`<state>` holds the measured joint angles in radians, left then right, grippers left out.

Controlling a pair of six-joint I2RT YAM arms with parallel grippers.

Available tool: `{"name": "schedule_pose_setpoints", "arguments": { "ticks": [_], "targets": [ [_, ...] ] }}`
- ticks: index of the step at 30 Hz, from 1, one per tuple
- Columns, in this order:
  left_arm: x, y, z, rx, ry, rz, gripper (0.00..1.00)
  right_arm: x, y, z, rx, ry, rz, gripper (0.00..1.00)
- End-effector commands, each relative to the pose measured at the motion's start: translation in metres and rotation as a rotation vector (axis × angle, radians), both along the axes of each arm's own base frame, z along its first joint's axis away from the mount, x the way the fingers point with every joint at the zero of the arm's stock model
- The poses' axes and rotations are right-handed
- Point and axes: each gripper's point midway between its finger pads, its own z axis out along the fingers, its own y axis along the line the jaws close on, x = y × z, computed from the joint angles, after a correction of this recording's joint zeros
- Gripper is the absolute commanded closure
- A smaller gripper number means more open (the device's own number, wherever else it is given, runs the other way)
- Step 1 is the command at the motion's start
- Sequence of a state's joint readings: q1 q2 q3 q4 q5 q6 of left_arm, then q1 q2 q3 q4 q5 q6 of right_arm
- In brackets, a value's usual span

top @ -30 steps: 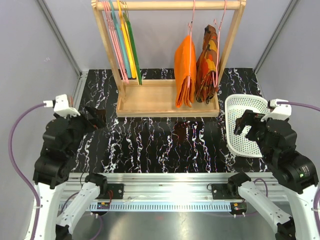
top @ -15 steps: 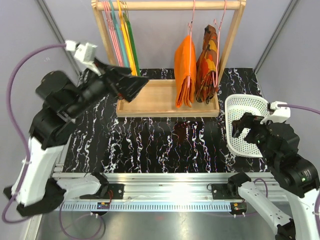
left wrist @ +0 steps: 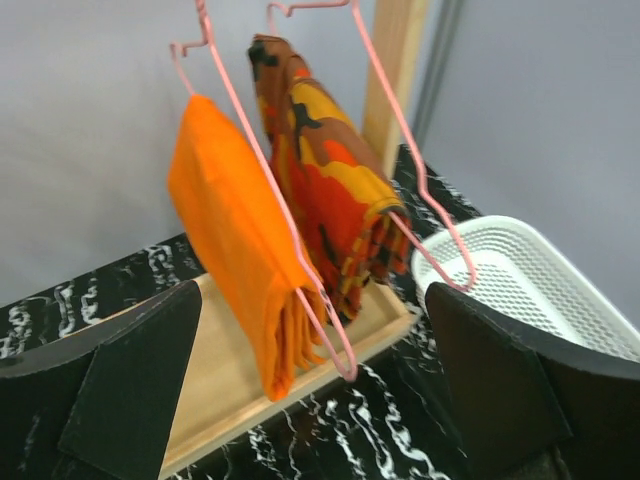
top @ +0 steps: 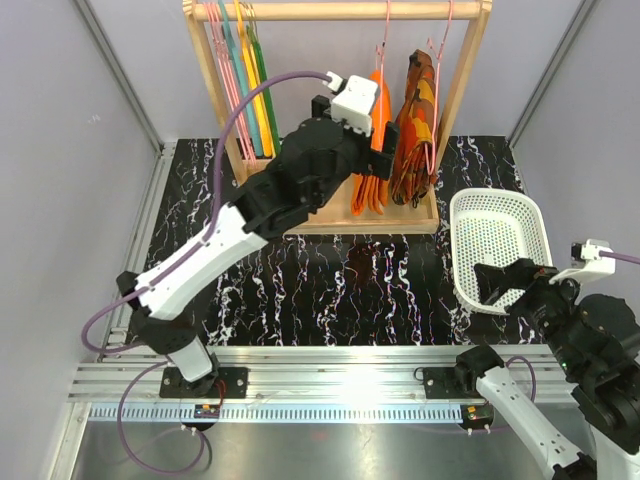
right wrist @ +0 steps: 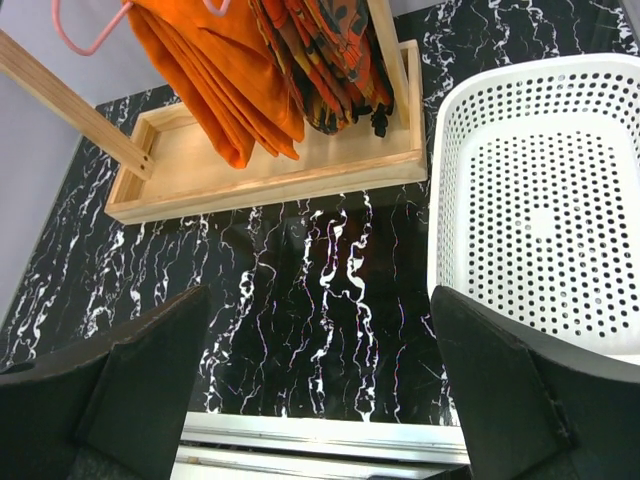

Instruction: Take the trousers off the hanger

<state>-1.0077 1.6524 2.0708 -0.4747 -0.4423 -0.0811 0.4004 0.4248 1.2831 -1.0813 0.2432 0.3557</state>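
The left gripper moves outward to the hanger's slanting pink wire [left wrist: 302,254] next and closes there, since the wire stands outward, framed between the open fingers in the wrist view.
The plain orange trousers [left wrist: 230,230] hang folded over a thin pink hanger [left wrist: 346,370] on the wooden rack. They also show in the top view [top: 372,190] and the right wrist view [right wrist: 210,70]. My left gripper [left wrist: 315,400] is open and empty, a short way in front of the trousers' lower end and not touching them. In the top view the left wrist covers much of the trousers. The hanger's hook [top: 386,35] sits on the rail. My right gripper [right wrist: 320,380] is open and empty, well above the table beside the basket at the right.
A patterned orange-red-brown garment [left wrist: 330,190] hangs on a second pink hanger right of the trousers. Several coloured hangers [top: 245,80] hang at the rack's left. The rack has a wooden tray base [top: 290,205]. A white perforated basket [top: 495,245] lies at the right.
My left arm has swung up from the left side across to the rack, and now faces the trousers. My right arm has drawn back toward the near edge.
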Motion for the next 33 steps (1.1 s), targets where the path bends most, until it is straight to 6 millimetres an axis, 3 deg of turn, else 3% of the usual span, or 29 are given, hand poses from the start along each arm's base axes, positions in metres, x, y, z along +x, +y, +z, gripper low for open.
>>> {"name": "schedule_pose_setpoints", "arguments": {
  "ticks": [1, 3, 6, 10, 13, 17, 29, 30, 32, 33],
  "targets": [
    [0.026, 0.004, 0.026, -0.024, -0.133, 0.133, 0.01, -0.016, -0.001, 0.012, 0.04, -0.032, 0.026, 0.01],
    [0.041, -0.012, 0.013, 0.018, -0.129, 0.154, 0.03, -0.021, 0.0, 0.015, 0.047, -0.045, 0.041, 0.01],
    [0.061, -0.017, 0.0, 0.058, -0.119, 0.214, 0.09, -0.026, 0.001, 0.014, 0.047, -0.046, 0.055, 0.01],
    [0.082, -0.015, -0.01, 0.067, -0.117, 0.264, 0.28, -0.032, -0.003, 0.011, 0.033, -0.048, 0.056, 0.01],
    [0.099, -0.017, -0.012, 0.048, -0.104, 0.263, 0.36, -0.037, -0.008, 0.013, 0.028, -0.07, 0.045, 0.0],
    [0.109, -0.015, -0.022, 0.057, -0.059, 0.257, 0.62, -0.039, -0.014, 0.016, 0.02, -0.095, 0.024, 0.01],
    [0.132, -0.01, -0.052, 0.014, 0.048, 0.241, 0.72, -0.04, -0.018, 0.012, -0.003, -0.097, 0.013, 0.01],
    [0.133, -0.01, -0.054, 0.014, 0.054, 0.245, 0.75, -0.039, -0.018, 0.011, -0.007, -0.095, 0.013, 0.0],
    [0.135, -0.006, -0.057, 0.003, 0.072, 0.261, 0.93, -0.037, -0.017, 0.011, -0.005, -0.092, 0.014, 0.01],
    [0.136, -0.006, -0.059, 0.002, 0.078, 0.263, 0.97, -0.037, -0.017, 0.01, -0.006, -0.09, 0.014, 0.01]
  ]
}}
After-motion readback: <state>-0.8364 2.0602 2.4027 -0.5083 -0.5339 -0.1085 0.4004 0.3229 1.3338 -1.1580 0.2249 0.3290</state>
